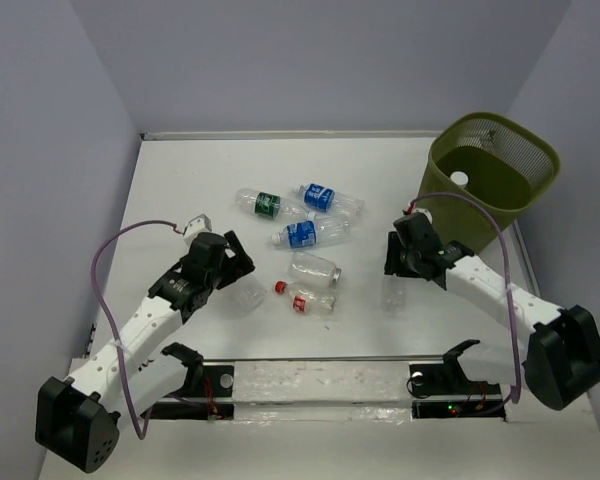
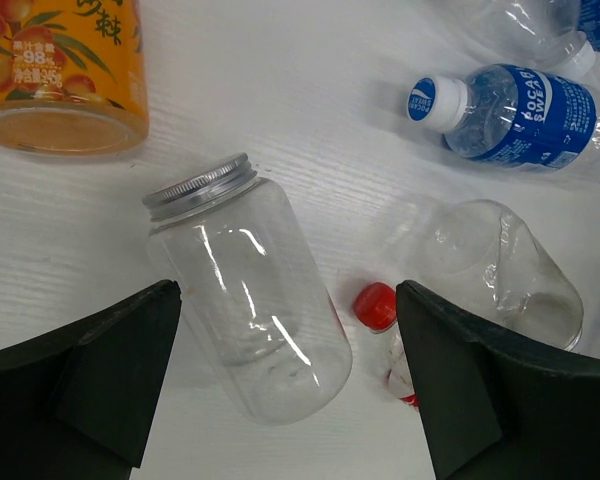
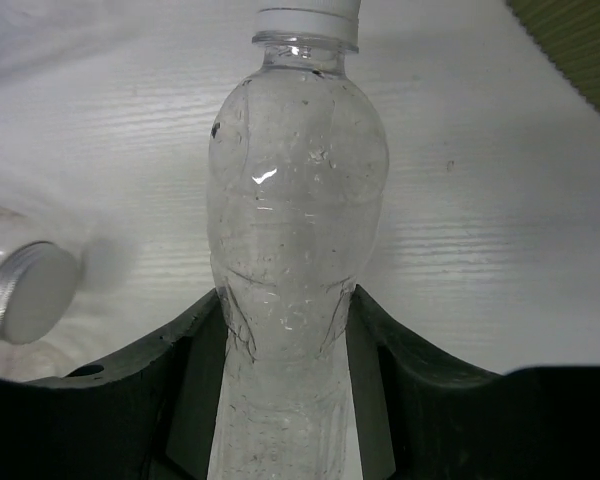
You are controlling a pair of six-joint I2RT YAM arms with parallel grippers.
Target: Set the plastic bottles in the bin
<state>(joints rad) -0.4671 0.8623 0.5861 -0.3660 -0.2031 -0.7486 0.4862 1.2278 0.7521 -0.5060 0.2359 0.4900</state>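
Note:
My right gripper should carry the bottle up and outward, and then over the bin's opening (image 1: 492,165), because the bin's rim is high above the tabletop.
The olive-green mesh bin (image 1: 533,170) stands at the back right; its edge shows in the right wrist view (image 3: 580,40). My right gripper (image 1: 400,262) (image 3: 285,380) is shut on a clear unlabelled bottle (image 1: 394,291) (image 3: 295,200) with a white cap. It is to the left of the bin. My left gripper (image 1: 238,262) (image 2: 290,400) is open and empty above a clear jar with a silver lid (image 2: 250,300). Near it lie a red-capped bottle (image 2: 378,308) (image 1: 305,298), a blue-labelled bottle (image 2: 510,115) (image 1: 305,233) and an orange-labelled bottle (image 2: 60,70).
A green-labelled bottle (image 1: 265,203) and a second blue-labelled bottle (image 1: 325,198) lie further back. A clear crumpled bottle (image 2: 500,265) lies to the right of the red cap. A white cap (image 1: 459,180) lies inside the bin. Walls enclose the table.

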